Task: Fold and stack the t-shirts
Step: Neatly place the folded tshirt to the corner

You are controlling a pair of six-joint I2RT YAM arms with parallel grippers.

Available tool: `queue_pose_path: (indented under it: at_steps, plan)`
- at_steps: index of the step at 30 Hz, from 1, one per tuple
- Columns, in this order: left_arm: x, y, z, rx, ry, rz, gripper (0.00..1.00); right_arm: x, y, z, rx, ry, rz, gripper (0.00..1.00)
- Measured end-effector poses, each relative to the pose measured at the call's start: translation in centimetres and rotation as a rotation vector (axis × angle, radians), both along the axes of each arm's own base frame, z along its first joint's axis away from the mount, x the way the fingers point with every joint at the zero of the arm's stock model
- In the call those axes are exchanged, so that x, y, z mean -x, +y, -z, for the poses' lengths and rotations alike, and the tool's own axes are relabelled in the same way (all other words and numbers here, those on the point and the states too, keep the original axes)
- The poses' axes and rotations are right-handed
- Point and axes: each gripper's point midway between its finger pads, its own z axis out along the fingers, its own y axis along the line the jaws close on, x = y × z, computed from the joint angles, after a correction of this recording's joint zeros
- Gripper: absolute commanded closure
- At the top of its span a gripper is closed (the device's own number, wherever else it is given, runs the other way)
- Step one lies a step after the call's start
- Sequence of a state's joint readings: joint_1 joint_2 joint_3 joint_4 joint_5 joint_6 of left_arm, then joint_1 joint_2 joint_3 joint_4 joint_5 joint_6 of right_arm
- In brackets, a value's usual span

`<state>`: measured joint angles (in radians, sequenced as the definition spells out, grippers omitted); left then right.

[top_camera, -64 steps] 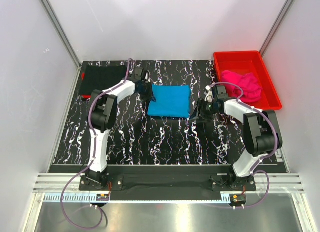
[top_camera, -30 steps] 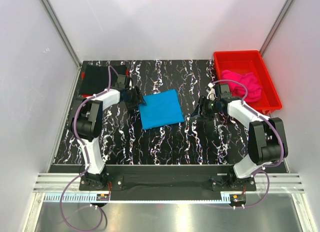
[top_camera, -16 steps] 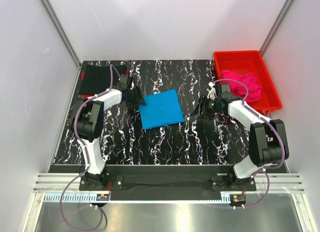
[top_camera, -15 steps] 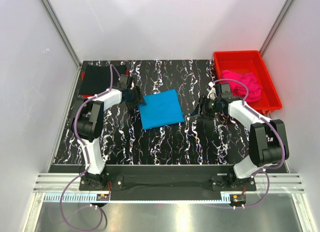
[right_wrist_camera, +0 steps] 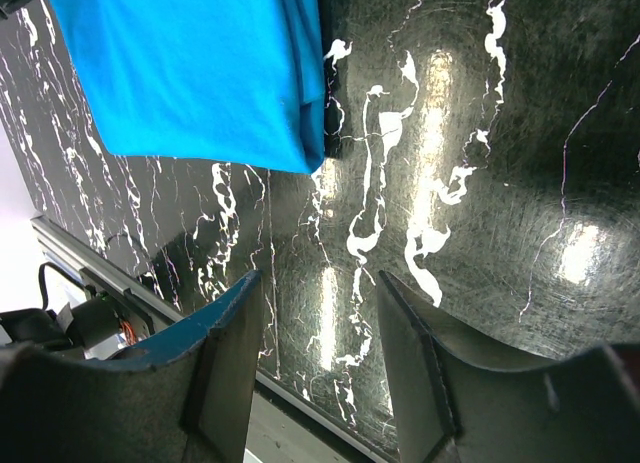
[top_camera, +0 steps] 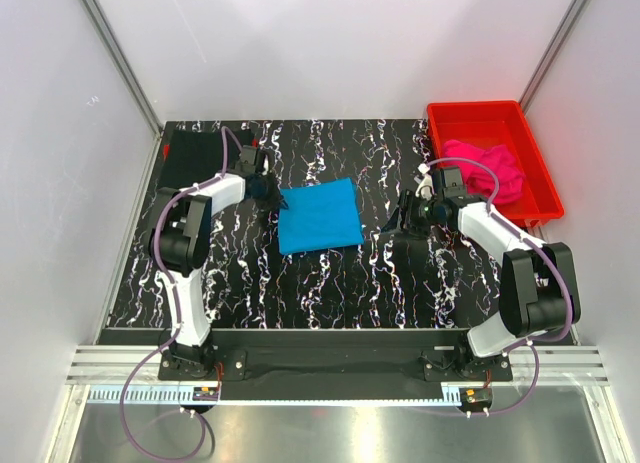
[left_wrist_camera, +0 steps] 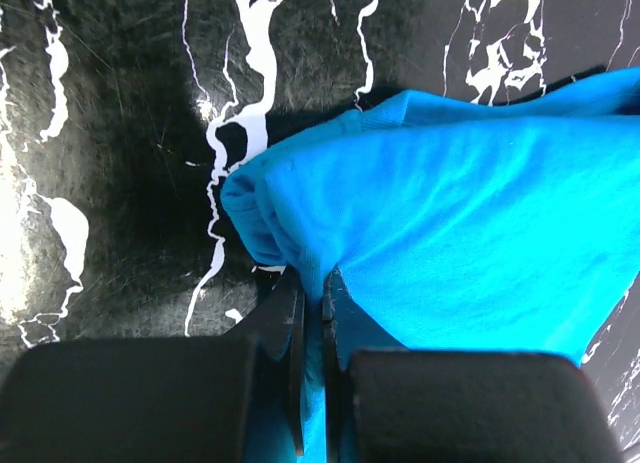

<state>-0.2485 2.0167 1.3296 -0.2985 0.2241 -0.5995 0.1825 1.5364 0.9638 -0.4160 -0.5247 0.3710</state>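
My left gripper will lift the turquoise-blue shirt and move outward, to the left in the top view, over the black folded t-shirt (top_camera: 190, 155), because both shirts (right_wrist_camera: 190, 73) are folded for stacking.
The turquoise-blue t-shirt (top_camera: 318, 215) lies folded flat mid-table. My left gripper (top_camera: 268, 190) is shut on its back-left corner; in the left wrist view the blue cloth (left_wrist_camera: 450, 213) is pinched between the closed jaws of the left gripper (left_wrist_camera: 312, 313). My right gripper (top_camera: 398, 223) is open and empty, right of the shirt and apart from it; the right wrist view shows the shirt (right_wrist_camera: 190, 73) beyond the spread fingers of the right gripper (right_wrist_camera: 318, 343). The black folded t-shirt (top_camera: 190, 155) lies at the back left corner. The hot pink t-shirt (top_camera: 488, 169) lies crumpled in the bin.
A red plastic bin (top_camera: 520, 133) stands at the back right, holding the pink shirt. White walls enclose the black marbled table (top_camera: 340, 283) on three sides. The arm bases sit at the near edge.
The left gripper has dragged the blue shirt leftward across the table and turned it slightly; the right gripper stays to the right, open.
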Motion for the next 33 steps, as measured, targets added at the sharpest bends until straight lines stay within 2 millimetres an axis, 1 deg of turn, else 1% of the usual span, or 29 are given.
queue_pose_path:
  at_steps: [2, 5, 7, 10, 12, 15, 17, 19, 22, 25, 29, 33]
  plan:
    - [0.1, 0.0, -0.2, -0.003, 0.007, 0.007, 1.00, 0.1, 0.0, 0.1, -0.001, 0.003, 0.002, 0.44]
    - [0.1, 0.0, -1.0, -0.020, 0.019, 0.029, 1.00, 0.0, 0.1, 0.3, -0.010, 0.005, 0.012, 0.44]
    - [-0.2, 0.0, -2.1, -0.039, 0.016, 0.046, 1.00, 0.1, 0.2, 0.3, -0.019, 0.007, 0.015, 0.44]
    - [-1.3, 0.0, -4.2, -0.076, -0.023, 0.073, 1.00, 0.0, 0.4, 0.2, -0.033, 0.007, 0.020, 0.44]
    - [-1.8, 0.2, -5.1, -0.106, -0.043, 0.088, 1.00, -0.2, 0.5, 0.1, -0.038, 0.000, 0.022, 0.44]
    - [-1.9, 0.9, -6.1, -0.168, -0.052, 0.115, 1.00, -0.4, 0.5, 0.0, -0.044, -0.005, 0.026, 0.44]
    - [-2.1, 1.6, -7.1, -0.211, -0.059, 0.129, 1.00, -0.6, 0.7, -0.2, -0.054, -0.011, 0.029, 0.44]
    - [-2.8, 2.5, -8.6, -0.267, -0.084, 0.138, 1.00, -0.7, 0.8, -0.4, -0.067, -0.015, 0.029, 0.44]
    - [-4.6, 3.9, -11.4, -0.356, -0.156, 0.146, 1.00, -1.0, 1.1, -0.6, -0.081, -0.021, 0.029, 0.44]
    - [-6.1, 5.5, -13.5, -0.448, -0.228, 0.142, 1.00, -1.3, 1.2, -0.5, -0.088, -0.020, 0.031, 0.44]
    - [-7.3, 7.8, -15.2, -0.527, -0.269, 0.120, 1.00, -1.8, 1.5, -0.3, -0.099, -0.015, 0.023, 0.44]
    - [-8.8, 10.9, -17.0, -0.596, -0.303, 0.072, 1.00, -2.6, 1.7, -0.4, -0.104, -0.022, 0.018, 0.44]
